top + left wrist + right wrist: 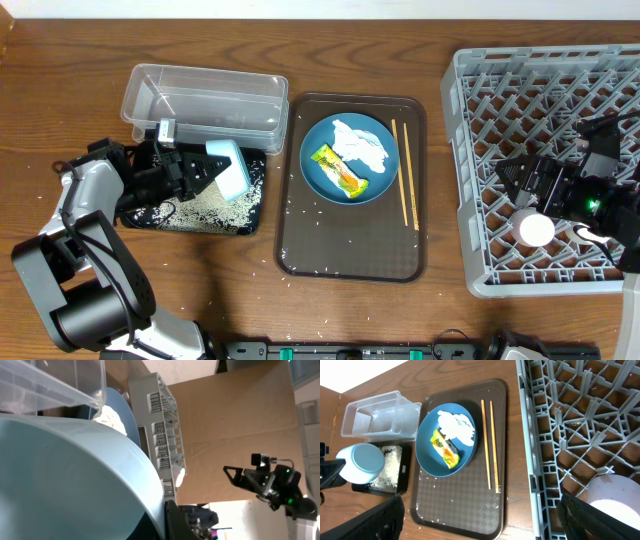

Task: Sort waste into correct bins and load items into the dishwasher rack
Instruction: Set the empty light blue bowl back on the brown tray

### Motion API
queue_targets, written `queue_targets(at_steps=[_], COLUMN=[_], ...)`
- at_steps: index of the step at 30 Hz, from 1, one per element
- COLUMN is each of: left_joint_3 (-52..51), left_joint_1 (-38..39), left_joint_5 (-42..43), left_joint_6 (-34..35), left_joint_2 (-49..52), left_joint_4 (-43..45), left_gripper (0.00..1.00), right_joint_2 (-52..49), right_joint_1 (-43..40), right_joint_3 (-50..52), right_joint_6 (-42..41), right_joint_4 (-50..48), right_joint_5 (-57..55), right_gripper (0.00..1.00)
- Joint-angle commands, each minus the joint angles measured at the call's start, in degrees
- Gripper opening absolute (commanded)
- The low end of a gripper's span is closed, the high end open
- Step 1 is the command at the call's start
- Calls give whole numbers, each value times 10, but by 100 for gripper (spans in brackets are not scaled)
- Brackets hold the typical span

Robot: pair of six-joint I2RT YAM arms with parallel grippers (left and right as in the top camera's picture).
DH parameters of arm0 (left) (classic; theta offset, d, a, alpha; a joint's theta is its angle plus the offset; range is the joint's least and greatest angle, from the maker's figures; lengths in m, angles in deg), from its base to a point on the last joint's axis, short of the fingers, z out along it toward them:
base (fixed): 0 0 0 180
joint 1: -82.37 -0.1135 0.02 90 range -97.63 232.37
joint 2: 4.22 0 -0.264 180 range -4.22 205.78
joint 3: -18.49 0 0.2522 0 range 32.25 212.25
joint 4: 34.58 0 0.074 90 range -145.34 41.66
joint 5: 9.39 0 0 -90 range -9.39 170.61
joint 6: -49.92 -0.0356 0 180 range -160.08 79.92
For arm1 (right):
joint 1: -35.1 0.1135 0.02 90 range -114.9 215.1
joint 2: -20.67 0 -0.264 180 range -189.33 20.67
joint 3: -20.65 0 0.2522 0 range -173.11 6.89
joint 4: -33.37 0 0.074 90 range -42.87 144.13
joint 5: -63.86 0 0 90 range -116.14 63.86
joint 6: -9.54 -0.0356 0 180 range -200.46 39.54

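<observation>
The black tray has rice [215, 205] in it, so I will next swing my left gripper over the serving tray's open near part, turn the bowl upright, lower it and let it go.
My left gripper [205, 170] is shut on the rim of the white bowl with pale blue rim [232, 168], holding it tipped on its side over the black tray [255, 205], where white rice [215, 205] lies. The bowl fills the lower left of the left wrist view [65, 475]. The clear tub [200, 100] stands just behind. The blue plate [348, 157] holds the white tissue [360, 143] and the snack wrapper [338, 172]. The chopsticks [405, 185] lie beside it. My right gripper [522, 180] is open and empty over the grey rack [520, 90], near a white cup [535, 229]. The pink cup is out of view.
The plate and chopsticks rest on the brown serving tray [350, 250], with rice grains scattered on it and on the wooden table around it. The rack fills the right side, reaching the table's right edge.
</observation>
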Motion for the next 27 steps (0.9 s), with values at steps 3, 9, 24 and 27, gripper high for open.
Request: queue_targets(at_steps=[3,9,24,27], left_joint_3=[-2,-2,31,29], left_joint_1=[2,11,289,384], left_joint_5=[41,-13,-379,-491], left_joint_6=[-41,-20,193,261], left_joint_2=[-6,-6,-164,-171], left_joint_4=[-11,-51,-53,-34], left_gripper=[6,6,6,6], right_joint_2=[1,1,1,1], right_joint_1=[7,7,7,7], right_joint_3=[-6,-6,-6,-6], right_joint_6=[9,9,9,9], right_joint_4=[2,2,0,0], right_joint_5=[6,6,6,6], right_gripper=[96,96,96,96])
